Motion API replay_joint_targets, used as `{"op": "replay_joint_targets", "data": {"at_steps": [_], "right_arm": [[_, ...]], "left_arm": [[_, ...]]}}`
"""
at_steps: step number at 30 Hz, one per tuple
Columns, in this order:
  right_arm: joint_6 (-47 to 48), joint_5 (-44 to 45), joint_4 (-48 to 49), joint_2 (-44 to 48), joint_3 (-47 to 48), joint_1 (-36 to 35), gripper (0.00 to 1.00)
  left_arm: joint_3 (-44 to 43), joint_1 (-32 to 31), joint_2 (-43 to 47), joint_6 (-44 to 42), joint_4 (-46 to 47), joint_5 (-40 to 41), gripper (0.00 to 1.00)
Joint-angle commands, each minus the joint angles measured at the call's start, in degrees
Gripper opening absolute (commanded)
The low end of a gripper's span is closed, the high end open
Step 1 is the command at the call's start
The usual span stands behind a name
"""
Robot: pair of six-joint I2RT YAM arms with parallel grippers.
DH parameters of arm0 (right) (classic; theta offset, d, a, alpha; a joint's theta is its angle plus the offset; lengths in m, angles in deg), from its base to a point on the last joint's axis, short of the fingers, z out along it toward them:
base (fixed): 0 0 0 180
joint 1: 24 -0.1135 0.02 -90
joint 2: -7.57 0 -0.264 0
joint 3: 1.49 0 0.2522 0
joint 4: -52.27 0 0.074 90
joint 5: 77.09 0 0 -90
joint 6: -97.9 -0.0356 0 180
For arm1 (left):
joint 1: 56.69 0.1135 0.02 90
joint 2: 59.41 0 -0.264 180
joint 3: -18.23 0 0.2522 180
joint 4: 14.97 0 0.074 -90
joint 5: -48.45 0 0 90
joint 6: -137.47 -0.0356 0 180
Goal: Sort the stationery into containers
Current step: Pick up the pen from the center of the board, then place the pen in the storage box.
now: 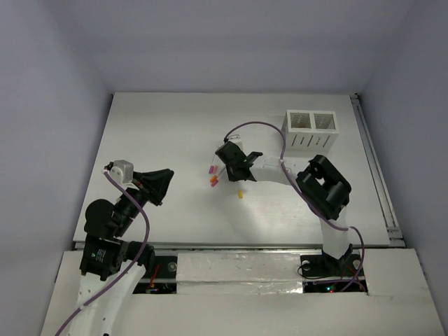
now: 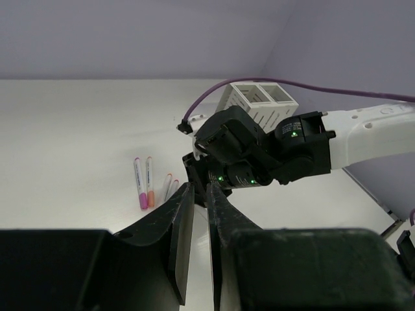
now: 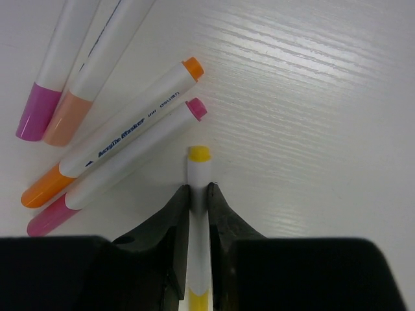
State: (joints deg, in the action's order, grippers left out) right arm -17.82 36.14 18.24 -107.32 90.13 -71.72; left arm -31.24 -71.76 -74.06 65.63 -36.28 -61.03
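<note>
My right gripper raises the pen over the holder's open rail-side section (image 1: 325,122) and releases it next, since that lies outward and to the gripper's right in the top view.
My right gripper (image 3: 199,191) is shut on a thin white pen with yellow ends (image 3: 199,170), low over the table; its yellow tip shows in the top view (image 1: 240,194). Just to its left lie an orange-capped pen (image 3: 123,133) and a pink-capped pen (image 3: 130,162), with two more pens, capped pink (image 3: 55,71) and peach (image 3: 97,58), beyond. The white two-compartment box holder (image 1: 311,129) stands at the back right, apart from the right gripper (image 1: 231,166). My left gripper (image 2: 201,188) hangs over the left of the table, jaws nearly together, holding nothing. The chunky orange and mint pieces are out of view.
The right arm (image 1: 325,185) stretches across the table's middle, its purple cable (image 1: 259,126) looping towards the holder. A metal rail (image 1: 374,168) runs along the table's right edge. Grey walls close in the back and sides.
</note>
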Motion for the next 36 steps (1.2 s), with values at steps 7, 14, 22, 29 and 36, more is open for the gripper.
{"op": "replay_joint_targets", "data": {"at_steps": [7, 14, 22, 29, 36], "right_arm": [[-1.62, 1.74, 4.36, 12.48, -4.3, 0.52, 0.0], [-1.97, 4.2, 10.77, 25.32, -10.89, 6.14, 0.0], [3.29, 3.57, 14.99, 34.47, -10.37, 22.31, 0.0], [11.2, 11.66, 26.57, 33.51, -5.97, 35.06, 0.0], [18.85, 16.85, 38.37, 26.66, -5.36, 40.78, 0.0]], "left_arm": [[-0.51, -0.31, 0.94, 0.04, 3.24, -0.82, 0.12], [-0.51, -0.31, 0.86, 0.04, 3.33, -0.91, 0.12], [-0.42, -0.31, 0.51, 0.04, 3.33, -1.43, 0.12], [-0.51, -0.31, 0.24, 0.04, 3.33, -1.35, 0.12], [-0.77, -2.76, -0.9, -0.05, 2.63, -1.26, 0.12]]}}
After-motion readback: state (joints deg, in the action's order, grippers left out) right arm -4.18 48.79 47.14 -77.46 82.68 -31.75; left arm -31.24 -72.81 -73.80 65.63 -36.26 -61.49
